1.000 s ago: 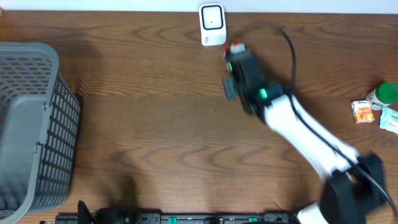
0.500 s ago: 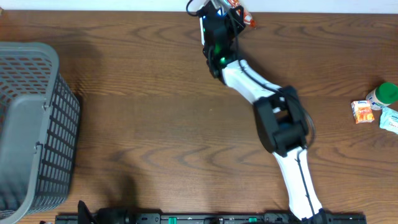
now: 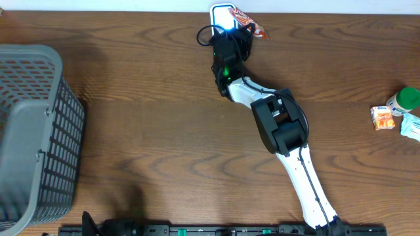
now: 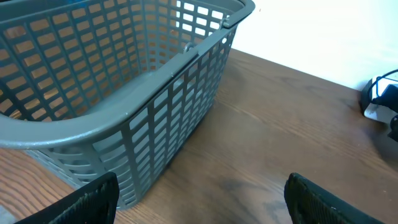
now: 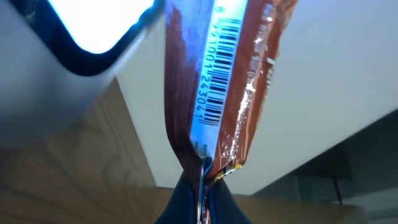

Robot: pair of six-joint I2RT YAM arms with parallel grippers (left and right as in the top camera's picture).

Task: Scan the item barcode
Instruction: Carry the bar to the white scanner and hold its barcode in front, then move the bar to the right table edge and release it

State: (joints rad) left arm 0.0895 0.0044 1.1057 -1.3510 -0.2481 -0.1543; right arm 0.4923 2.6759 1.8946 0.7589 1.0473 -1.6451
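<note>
The right gripper swings back and down next toward the wood on the orange carton's near side to release the packet there, because that patch lies bare.
The item is a brown and orange snack packet (image 5: pixel 214 81), and its white barcode panel faces the right wrist camera. My right gripper (image 5: pixel 203 186) is shut on the packet's bottom seam. It holds the packet upright beside the scanner (image 5: pixel 43 68), whose lit window (image 5: pixel 99 22) glows at the top left. In the overhead view the right gripper (image 3: pixel 240 25) has the packet (image 3: pixel 257 29) at the table's back edge, right next to the white scanner (image 3: pixel 220 11). My left gripper (image 4: pixel 199 211) stands open high over the wood with nothing between its fingers.
A grey slatted basket (image 3: pixel 33 131) fills the left side and stands just ahead of the left gripper, basket (image 4: pixel 124 93). At the right edge lie a small orange carton (image 3: pixel 382 118), a green-capped bottle (image 3: pixel 403 100) and a pale blue packet (image 3: pixel 411 126).
The right arm has swung from the table's middle right up to the back edge, carrying the packet to the scanner. The left gripper has not moved.
</note>
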